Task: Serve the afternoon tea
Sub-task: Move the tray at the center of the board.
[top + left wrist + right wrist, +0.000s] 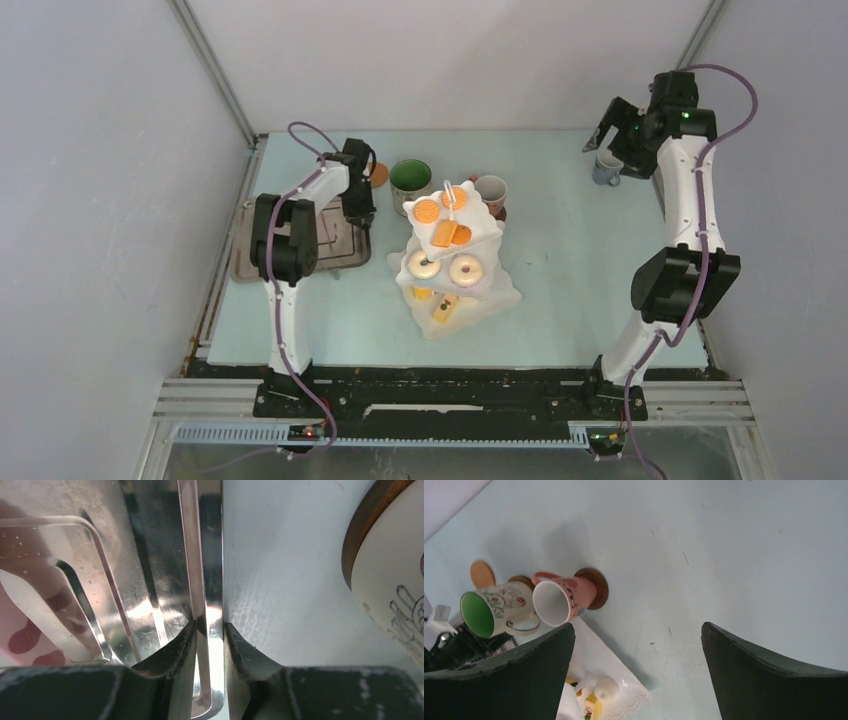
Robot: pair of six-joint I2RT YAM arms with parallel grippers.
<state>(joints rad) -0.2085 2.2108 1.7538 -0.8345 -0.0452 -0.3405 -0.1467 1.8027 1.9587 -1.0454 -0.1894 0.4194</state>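
Observation:
My right gripper will next move outward, down and toward the side onto the small pale mug's rim (619, 160) there, since its open fingers are still too high and short of the mug.
The white three-tier stand (452, 262) holds orange biscuits (427, 211), donuts (464, 270) and yellow cakes (444, 305) mid-table. Behind it stand the green-inside mug (410, 178) and the pink mug (490, 191); the pink mug (561, 597) rests on a brown coaster (596, 587). The small pale mug (607, 168) sits at the far right, just below my open, empty right gripper (612, 138). My left gripper (210, 626) is down at the grey metal tray (340, 250), its fingers (175, 652) pressed on both sides of the tray's right rim (210, 570).
A broad pink piece with darker red spots lies inside the tray. A brown-edged round coaster (385, 560) lies just right of the tray, beside the green-inside mug (489, 611). Another coaster (482, 574) sits under that mug. Walls close the table at the back and on both sides.

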